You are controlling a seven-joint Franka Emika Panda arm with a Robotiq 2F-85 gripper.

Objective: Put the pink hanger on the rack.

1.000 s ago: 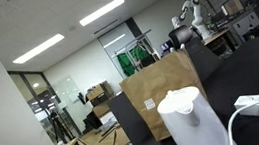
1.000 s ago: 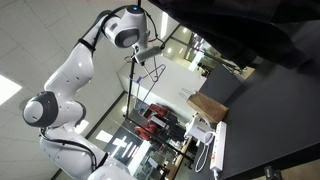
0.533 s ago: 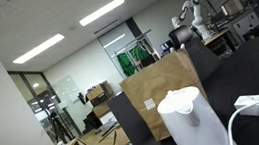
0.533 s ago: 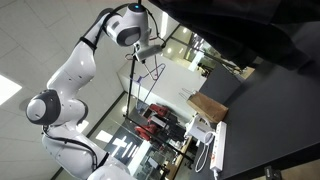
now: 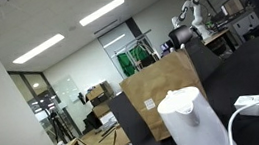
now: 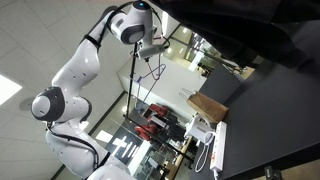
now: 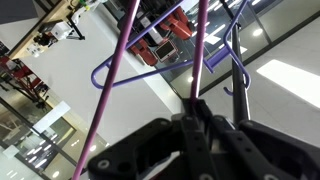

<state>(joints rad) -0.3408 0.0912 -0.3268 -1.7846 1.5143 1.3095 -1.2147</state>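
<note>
The dark rack rod is to my gripper's right in the wrist view, so my gripper needs to turn toward the rod next and release the pink hanger (image 6: pixel 151 69) there.
My gripper (image 6: pixel 152 49) is high up at the end of the white arm and is shut on the pink hanger (image 6: pixel 151 69), which hangs just below it. The thin dark pole of the rack (image 6: pixel 136 110) stands right beside the hanger, a little to its left. In the wrist view the black fingers (image 7: pixel 190 125) close on a pink bar of the hanger (image 7: pixel 200 45); a second pink bar (image 7: pixel 112 95) slants to the left. A dark rack rod (image 7: pixel 238 45) runs just right of the gripper (image 7: pixel 197 108). I cannot tell whether the hanger touches the rack.
A purple hanger (image 7: pixel 135 62) hangs behind the pink one. A brown paper bag (image 5: pixel 163 93) (image 6: pixel 208 104) and a white kettle (image 5: pixel 192 120) (image 6: pixel 199 128) stand on the dark table (image 6: pixel 270 120). Red items (image 6: pixel 157 122) lie below the rack.
The arm has shifted the gripper and pink hanger slightly to the right near the rack's top. The gripper stays shut on the hanger.
</note>
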